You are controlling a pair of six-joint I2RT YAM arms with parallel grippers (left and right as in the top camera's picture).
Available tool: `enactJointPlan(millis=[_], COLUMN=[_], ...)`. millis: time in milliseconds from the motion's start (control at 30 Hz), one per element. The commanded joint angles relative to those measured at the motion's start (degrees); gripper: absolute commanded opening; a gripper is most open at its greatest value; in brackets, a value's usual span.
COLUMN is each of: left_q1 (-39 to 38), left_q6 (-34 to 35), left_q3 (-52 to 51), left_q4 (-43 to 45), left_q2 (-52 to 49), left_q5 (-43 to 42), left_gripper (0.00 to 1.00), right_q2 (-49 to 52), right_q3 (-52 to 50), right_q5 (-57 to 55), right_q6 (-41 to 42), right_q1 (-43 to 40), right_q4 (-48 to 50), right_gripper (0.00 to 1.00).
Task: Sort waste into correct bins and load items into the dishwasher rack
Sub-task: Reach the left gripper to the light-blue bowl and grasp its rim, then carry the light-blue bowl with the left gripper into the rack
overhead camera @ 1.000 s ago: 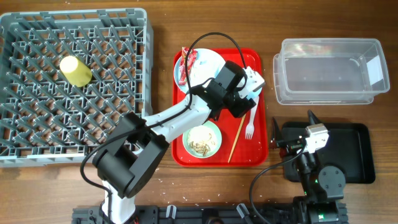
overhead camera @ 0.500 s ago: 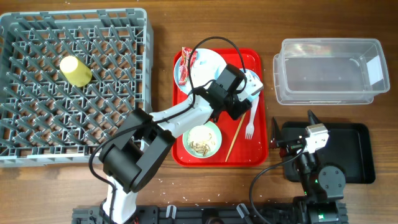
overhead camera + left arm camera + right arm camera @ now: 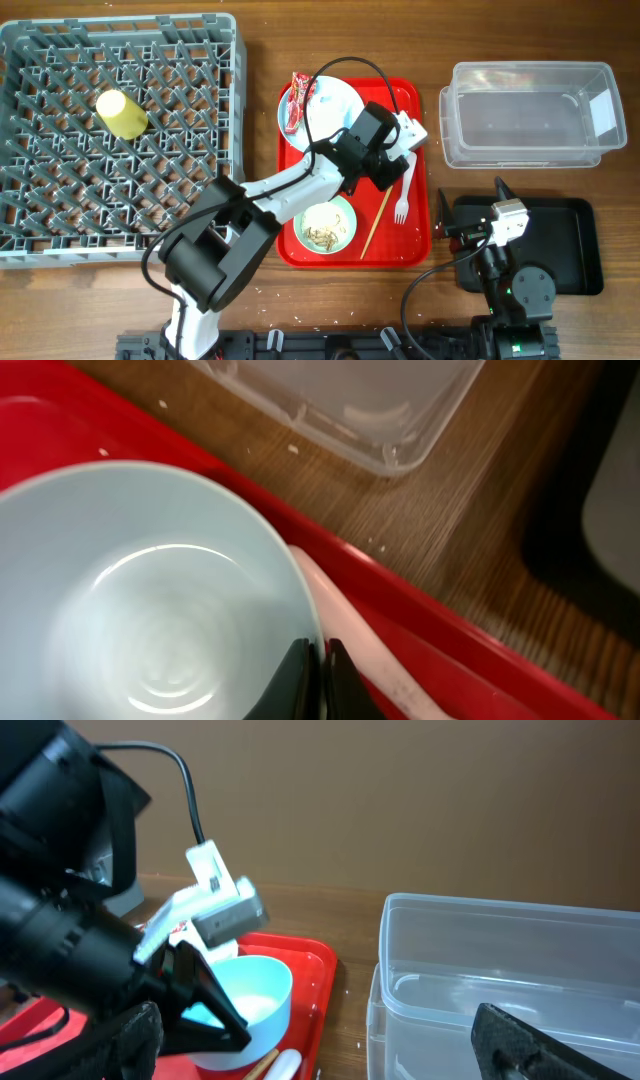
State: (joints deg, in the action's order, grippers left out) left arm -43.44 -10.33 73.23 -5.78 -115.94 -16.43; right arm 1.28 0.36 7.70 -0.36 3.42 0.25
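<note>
My left gripper lifts and carries the bowl left in the overhead view next, to the rack's empty pegs by the yellow cup. Then it tilts and releases the bowl.
My left gripper [image 3: 320, 660] is shut on the rim of the light blue bowl [image 3: 150, 590], one finger inside and one outside. The bowl [image 3: 255, 995] stands on the red tray [image 3: 415, 250], mostly hidden under the left wrist in the overhead view. Beside it lie the white fork [image 3: 403, 195] and the chopstick [image 3: 378, 225]. The pale blue plate [image 3: 325, 105] carries the red wrapper [image 3: 297, 100]. Food scraps fill the mint green bowl [image 3: 325, 225]. My right gripper [image 3: 472, 205] stands open and holds nothing, over the black tray [image 3: 575, 245].
The grey dishwasher rack [image 3: 200, 60] fills the left side, with the yellow cup [image 3: 122, 113] lying in it. The clear tub [image 3: 530, 115] stands at the back right, close to the red tray's right edge. Crumbs dot the wood near the front.
The left gripper's fingers have closed onto the light blue bowl's rim. The right arm has not moved.
</note>
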Motion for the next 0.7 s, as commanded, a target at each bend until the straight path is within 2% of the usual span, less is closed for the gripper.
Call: enactJointPlan(millis=[0,167,300,400,533,633,667], left_q1=[0.0,0.2,1.5,6.3,19.5,31.9,39.4], left_q6=[6.4,15.8,20.7,30.4,39.8,45.5,48.4], left_q3=[0.0,0.0,0.0,0.0,0.0,0.0,0.0], left_q4=[1.1,1.2,0.8,-1.2,-7.5,-12.5,-15.8], left_q2=[6.3,15.0,23.6,29.7,37.1,39.9,40.1], left_q5=[-0.7,-0.7,-0.5,-0.6,-2.8,-10.8,-16.4], left_gripper=[0.04,0.04,0.04,0.04,0.04,0.04,0.04], right_q2=[-0.2,-0.2,-0.2,-0.2,-0.2,-0.2,-0.2], right_q3=[-0.1,-0.1,-0.1,-0.1,-0.1,-0.1,-0.1], right_q5=[0.1,0.1,0.1,0.1,0.1,0.1,0.1], right_q6=[-1.0,-1.0,-1.0,-1.0,-1.0,-1.0,-1.0], right_q1=[-0.1,-0.1,-0.1,-0.1,-0.1,-0.1,-0.1], right_q4=[0.3,0.3,0.3,0.3,0.3,0.3,0.3], right_gripper=[1.00,1.00,1.00,1.00,1.00,1.00,1.00])
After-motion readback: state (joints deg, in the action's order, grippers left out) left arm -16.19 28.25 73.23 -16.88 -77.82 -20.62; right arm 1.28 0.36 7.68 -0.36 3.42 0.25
